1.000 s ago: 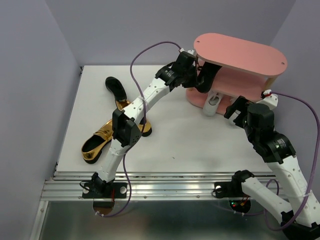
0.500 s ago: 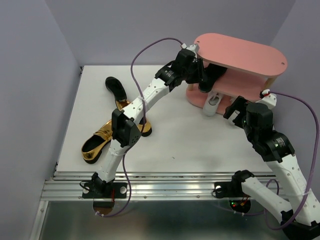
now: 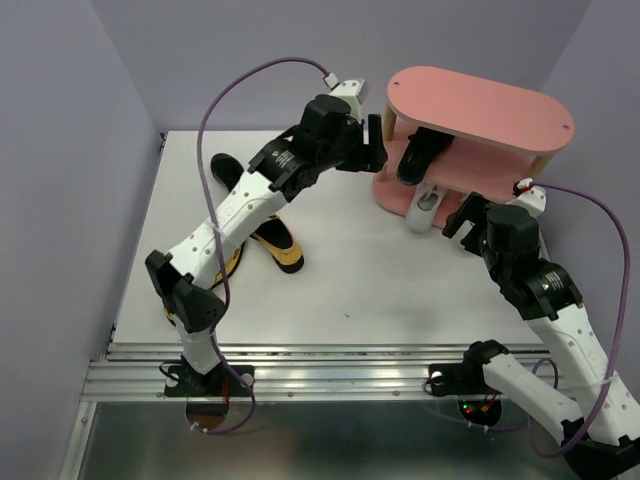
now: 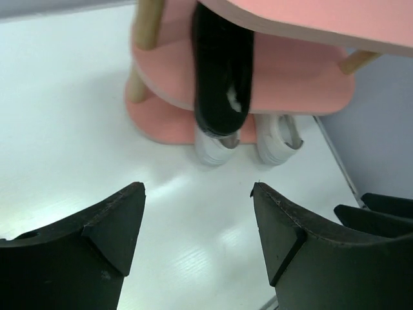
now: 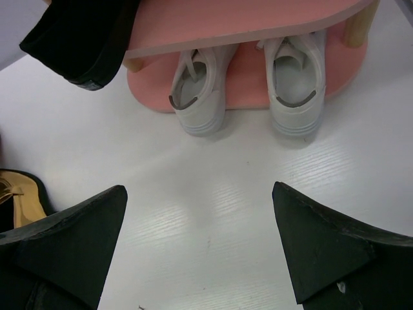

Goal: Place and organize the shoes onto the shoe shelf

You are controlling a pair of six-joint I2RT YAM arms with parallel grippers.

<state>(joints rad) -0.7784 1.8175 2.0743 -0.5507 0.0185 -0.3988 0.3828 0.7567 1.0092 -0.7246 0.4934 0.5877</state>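
Observation:
The second black lace-up shoe's mate is already on the shelf, so I should move my left gripper to the left in the top view and down onto the second black lace-up shoe's near end.
The pink shoe shelf stands at the back right. One black lace-up shoe lies on its middle tier, its heel over the front edge. My left gripper hangs just left of it, open and empty. Two white sneakers sit side by side on the bottom tier. My right gripper is open and empty in front of them. A second black lace-up shoe and two gold loafers lie on the table at the left.
The white table is walled in grey on the left, back and right. The left arm arches over the gold loafers and hides part of them. A metal rail runs along the near edge.
My left gripper has opened, let go of the black lace-up shoe on the middle tier and drawn back to the left. Its elbow has swung out left. The right arm has hardly moved.

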